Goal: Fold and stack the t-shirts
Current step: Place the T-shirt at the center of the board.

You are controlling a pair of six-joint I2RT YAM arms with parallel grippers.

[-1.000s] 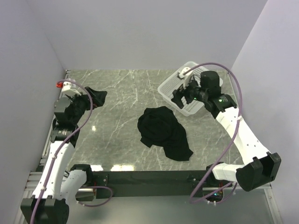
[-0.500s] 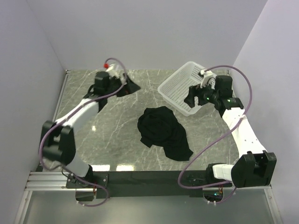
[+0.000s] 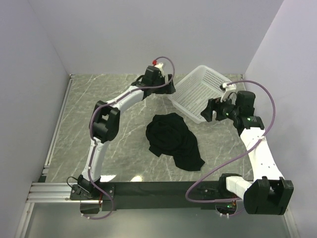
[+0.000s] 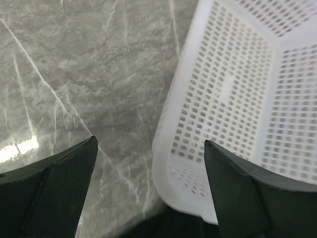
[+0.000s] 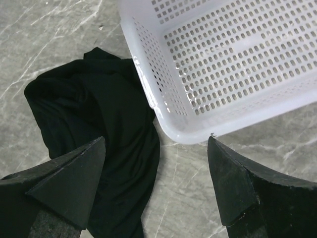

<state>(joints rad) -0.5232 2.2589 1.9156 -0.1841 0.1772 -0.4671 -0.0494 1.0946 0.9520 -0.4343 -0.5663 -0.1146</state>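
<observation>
I will next lower my left gripper astride the basket's rim [image 3: 177,86] [image 4: 166,123] and close it, because the rim beside the basket's rounded corner is below my left gripper and the bare table leaves room for one finger.
One black t-shirt [image 3: 173,141] lies crumpled in a heap at the middle of the marble table; in the right wrist view its fabric [image 5: 99,114] reaches up to the basket's corner. My left gripper [image 3: 168,85] is stretched to the far side, at the left rim of the white mesh basket [image 3: 200,91]. Its jaws [image 4: 149,141] are open, with the basket's corner [image 4: 237,99] and bare table between them. My right gripper [image 3: 210,110] hovers at the basket's near right side, open [image 5: 156,141], holding nothing, above the basket's rim [image 5: 173,129] and the shirt's edge.
The basket looks empty and stands tilted at the back right, close to the right wall. A dark patch [image 4: 158,228] shows under the basket's corner; I cannot tell what it is. Walls close in the left, far and right sides.
The left arm swung from the table's left side across the back to the basket's left rim. The right gripper drew back rightwards from the basket. The heap of fabric stayed put.
</observation>
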